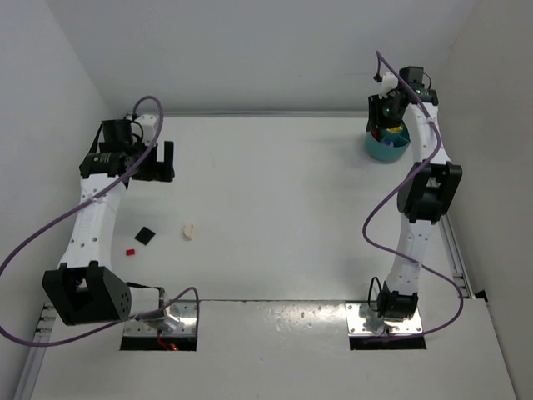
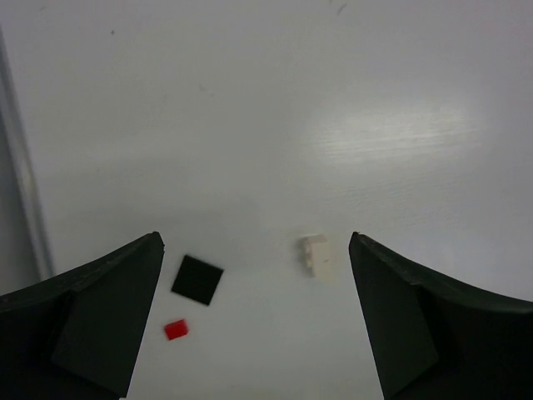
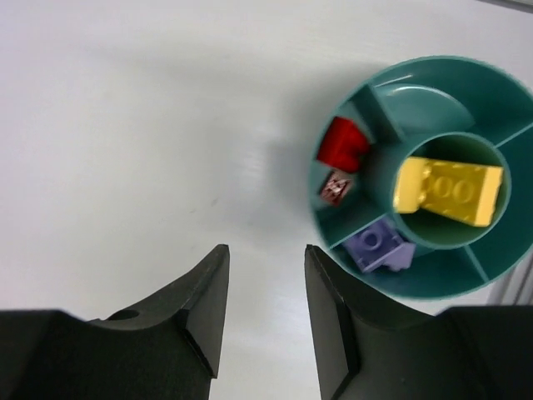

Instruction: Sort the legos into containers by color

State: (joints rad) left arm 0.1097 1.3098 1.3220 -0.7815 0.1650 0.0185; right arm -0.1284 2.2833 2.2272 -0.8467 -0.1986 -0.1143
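I should pull my left gripper back past the black square and down onto the red brick (image 1: pixel 130 252), because it is on the tabletop, outside the teal dish (image 1: pixel 386 148).
The teal dish (image 1: pixel 386 148) stands at the far right; in the right wrist view (image 3: pixel 433 275) it holds a yellow brick (image 3: pixel 449 190) in its centre, red bricks (image 3: pixel 341 150) in one wedge and a pale purple brick (image 3: pixel 379 247) in another. My right gripper (image 1: pixel 387 112) hovers over the dish, open and empty (image 3: pixel 266 250), just left of its rim. A cream-white brick (image 1: pixel 190 231) and a red brick (image 1: pixel 130 250) lie on the table at the left. My left gripper (image 1: pixel 155 161) is open and empty; its wrist view shows the cream-white brick (image 2: pixel 317 254) and red brick (image 2: pixel 176 329) between the fingers.
A flat black square (image 1: pixel 145 235) lies between the red brick and the cream-white brick, also in the left wrist view (image 2: pixel 197 279). White walls enclose the table on the left, back and right. Purple cables loop from both arms.
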